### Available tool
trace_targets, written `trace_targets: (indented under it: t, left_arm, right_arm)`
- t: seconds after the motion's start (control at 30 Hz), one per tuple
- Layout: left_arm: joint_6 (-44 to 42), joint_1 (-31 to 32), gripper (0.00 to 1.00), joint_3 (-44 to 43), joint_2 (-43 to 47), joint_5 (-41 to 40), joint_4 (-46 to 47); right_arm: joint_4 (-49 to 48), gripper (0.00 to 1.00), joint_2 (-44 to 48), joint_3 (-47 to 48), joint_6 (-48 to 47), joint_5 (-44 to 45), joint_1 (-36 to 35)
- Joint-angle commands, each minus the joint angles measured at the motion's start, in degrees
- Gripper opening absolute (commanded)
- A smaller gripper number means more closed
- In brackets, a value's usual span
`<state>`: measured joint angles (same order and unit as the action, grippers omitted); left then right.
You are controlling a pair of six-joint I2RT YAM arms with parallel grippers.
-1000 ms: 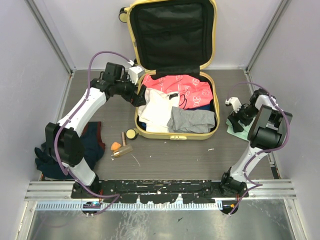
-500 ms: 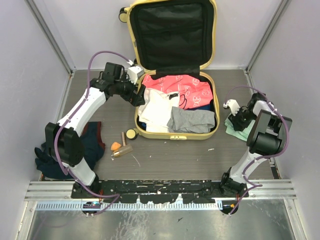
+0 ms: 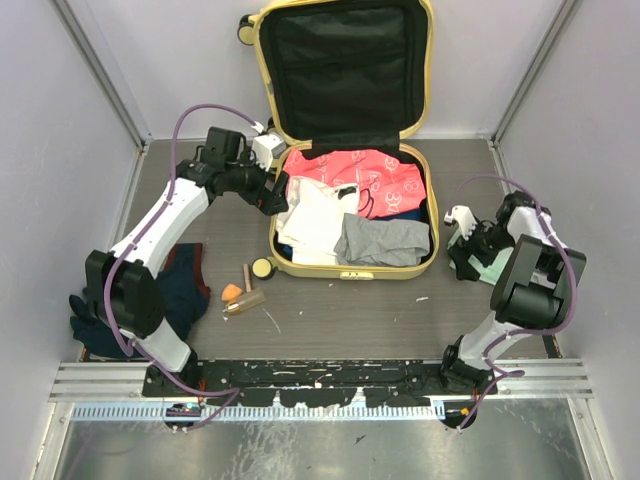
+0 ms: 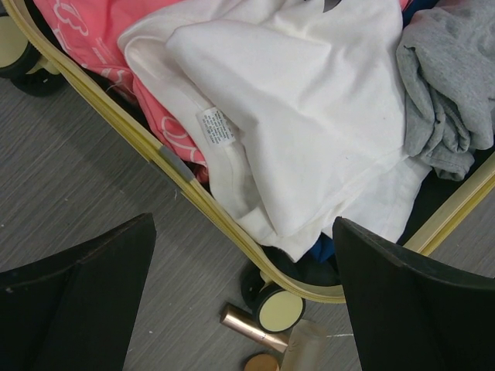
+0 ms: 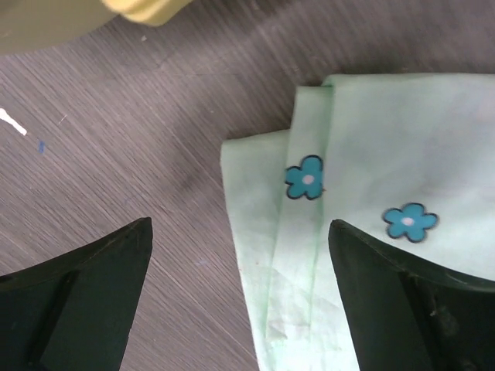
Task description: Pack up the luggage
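Note:
I should lower my right gripper onto the pale-green cloth's layered edge [image 5: 269,229] facing the luggage next and close it, because that edge of the cloth is between the gripper's open fingers.
The luggage [image 3: 345,270] is a pale-yellow suitcase lying open, its black-lined lid [image 3: 345,65] upright against the back wall. Inside it lie a pink garment [image 3: 370,175], a white garment [image 3: 312,222] and a grey garment [image 3: 385,240]. My left gripper [image 3: 279,192] is open and empty, just above the luggage's left rim [image 4: 174,164], over the white garment [image 4: 309,116]. My right gripper [image 3: 463,258] is open and empty, low over a pale-green cloth with blue flowers [image 5: 371,154] on the table to the right of the luggage.
A dark blue pile of clothes [image 3: 185,285] lies at the left by the left arm. An orange piece [image 3: 232,292], a gold tube [image 4: 251,328] and other small cosmetics lie by the luggage's front-left wheel [image 4: 280,311]. Walls close in on both sides.
My right gripper has moved forward and down toward the near edge of the pale-green cloth. My left gripper has stayed almost still at the luggage's rim.

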<state>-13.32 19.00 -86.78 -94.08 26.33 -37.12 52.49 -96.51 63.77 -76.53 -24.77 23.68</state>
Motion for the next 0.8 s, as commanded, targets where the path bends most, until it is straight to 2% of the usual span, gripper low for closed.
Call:
trace_targets:
  t: [0.0, 0.13, 0.23, 0.3, 0.47, 0.53, 0.77]
  left_arm:
    - [-0.6, -0.4, 0.98, -0.8, 2.1, 0.7, 1.6]
    - [-0.7, -0.4, 0.98, -2.2, 1.4, 0.6, 0.8]
    - [-0.8, -0.4, 0.98, -2.5, 1.1, 0.2, 0.7]
    - [-0.7, -0.5, 0.98, -2.8, 0.8, 0.1, 0.7]
    - [-0.7, -1.0, 0.98, -3.8, 0.6, -0.1, 0.0]
    - [-0.2, -1.2, 0.98, -3.9, 0.7, 0.1, 0.2]
    - [1.7, -2.3, 0.98, -3.3, 0.8, 1.2, 1.6]
  right_arm:
    - [-5.5, 1.00, -0.1, -4.5, -2.8, 1.3, 0.1]
    - [-9.3, 0.96, -3.1, -5.0, -2.8, 2.1, 0.1]
    - [-12.7, 0.85, -5.9, -6.2, -2.4, 3.2, 0.0]
    - [-15.0, 0.69, -7.2, -7.6, -2.9, 5.0, 0.1]
    - [-13.9, 0.16, -8.7, -6.1, -1.2, 4.3, 1.2]
    - [-10.6, 0.02, -8.8, -2.9, 1.0, 2.7, 1.4]
    - [4.7, 0.01, -3.6, 13.4, 10.2, -6.6, 3.3]
